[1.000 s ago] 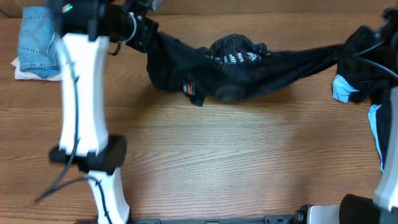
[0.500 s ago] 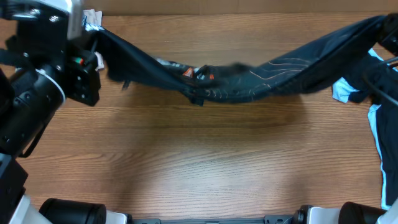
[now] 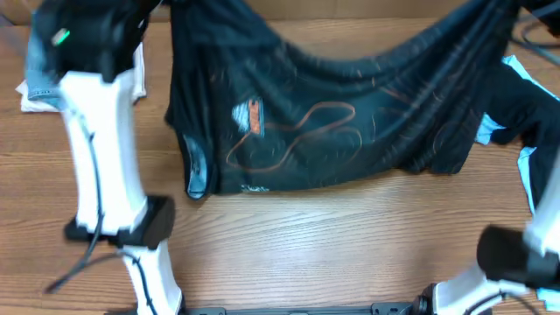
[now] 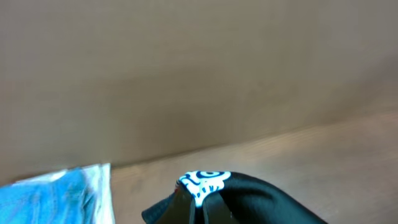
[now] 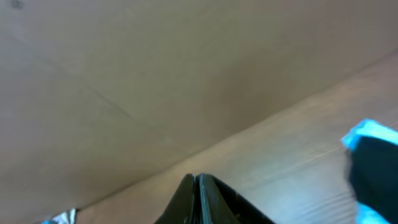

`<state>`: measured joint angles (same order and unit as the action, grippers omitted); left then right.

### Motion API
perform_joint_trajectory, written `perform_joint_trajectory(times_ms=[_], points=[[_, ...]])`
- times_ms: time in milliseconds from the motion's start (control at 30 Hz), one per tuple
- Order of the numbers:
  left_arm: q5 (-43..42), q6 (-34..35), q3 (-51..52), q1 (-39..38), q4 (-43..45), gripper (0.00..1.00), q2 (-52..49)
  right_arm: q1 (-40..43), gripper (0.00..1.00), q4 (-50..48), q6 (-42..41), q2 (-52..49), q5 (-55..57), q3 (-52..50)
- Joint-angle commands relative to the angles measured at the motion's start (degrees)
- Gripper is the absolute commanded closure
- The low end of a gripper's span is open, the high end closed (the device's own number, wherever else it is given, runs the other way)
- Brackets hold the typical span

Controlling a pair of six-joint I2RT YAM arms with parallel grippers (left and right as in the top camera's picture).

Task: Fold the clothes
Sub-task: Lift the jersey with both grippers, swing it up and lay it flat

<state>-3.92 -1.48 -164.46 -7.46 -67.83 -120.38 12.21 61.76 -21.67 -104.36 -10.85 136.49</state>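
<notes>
My right gripper should move down and back, tilting toward the bare table beside the black-and-light-blue garment (image 3: 518, 109), to lay down the jersey (image 3: 324, 114), which hangs spread between both grippers.
The black jersey (image 3: 324, 114) hangs spread out between my two grippers, its thin orange contour lines and a small logo facing the overhead camera. Its lower hem reaches the table (image 3: 332, 245). In the left wrist view my left gripper (image 4: 202, 200) is shut on a jersey corner with a white-and-blue print (image 4: 205, 182). My right gripper (image 5: 198, 194) is shut on black jersey cloth (image 5: 239, 208). Both hold the top edge at the table's far side. A black-and-light-blue garment (image 3: 518, 109) lies at the right.
Folded blue jeans (image 3: 39, 66) on white cloth rest at the far left, also in the left wrist view as blue jeans (image 4: 50, 194). A brown wall (image 4: 199, 74) stands behind the table. My left arm's white link (image 3: 101, 140) rises over the table's left side.
The jersey, bunched and then stretched like a rope, now hangs open as a wide sheet. Both grippers have lifted its top edge up and back.
</notes>
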Motion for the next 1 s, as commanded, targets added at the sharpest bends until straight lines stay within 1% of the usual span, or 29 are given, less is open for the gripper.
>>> perform_joint_trajectory(times_ms=[0, 100, 167, 267, 333, 433, 500, 600, 667, 733, 833, 933, 967], points=[[0.9, 3.4, -0.2, 1.1, 8.2, 0.96, -4.8, -1.5, 0.96, -6.4, -1.2, -4.4, -6.5, 0.5], [0.9, 5.4, -0.2, 1.5, 16.9, 0.96, -5.9, -1.9, 0.96, -12.5, -3.7, -5.2, -7.3, 0.5], [1.3, 5.3, -1.2, 1.7, 20.9, 0.96, -4.2, -1.5, 0.96, -13.9, -3.7, -4.3, -7.2, 2.1], [3.1, 4.5, -3.5, 2.5, 23.3, 0.96, 0.2, 1.4, 0.96, -11.0, -3.7, -2.7, -7.3, 7.4], [3.1, 4.0, -4.2, 3.3, 21.3, 0.96, 4.0, 3.7, 0.96, -7.1, -3.6, -2.0, -7.3, 11.4], [2.8, 4.0, -4.1, 4.2, 15.3, 0.96, 8.1, 5.7, 0.96, -1.3, -2.3, -1.9, -7.3, 14.9], [2.6, 4.0, -4.1, 4.2, 9.9, 0.96, 9.0, 5.8, 0.96, 2.5, -1.4, -1.9, -7.3, 14.8], [2.4, 4.3, -3.9, 4.2, -1.0, 0.96, 8.7, 5.1, 0.96, 7.7, 0.2, -2.2, -6.4, 12.9], [2.4, 5.4, -3.4, 4.1, -8.9, 0.96, 7.5, 4.7, 0.96, 10.4, 0.7, -2.2, -4.7, 10.8], [2.4, 6.6, -3.0, 4.1, -14.8, 0.95, 5.7, 4.4, 0.96, 13.2, 0.8, -2.2, -2.8, 8.7], [2.4, 8.3, -2.8, 4.1, -23.4, 0.91, 0.9, 3.9, 0.96, 16.7, 2.1, -2.2, -1.8, 4.9], [1.2, 9.9, -2.8, 4.1, -29.0, 0.91, -4.1, 3.6, 0.96, 19.2, 2.4, -2.2, 0.0, 0.9], [-0.1, 9.8, -2.3, 4.1, -29.0, 0.94, -5.7, 3.5, 0.96, 20.0, 2.4, -2.2, 0.8, -0.2]])
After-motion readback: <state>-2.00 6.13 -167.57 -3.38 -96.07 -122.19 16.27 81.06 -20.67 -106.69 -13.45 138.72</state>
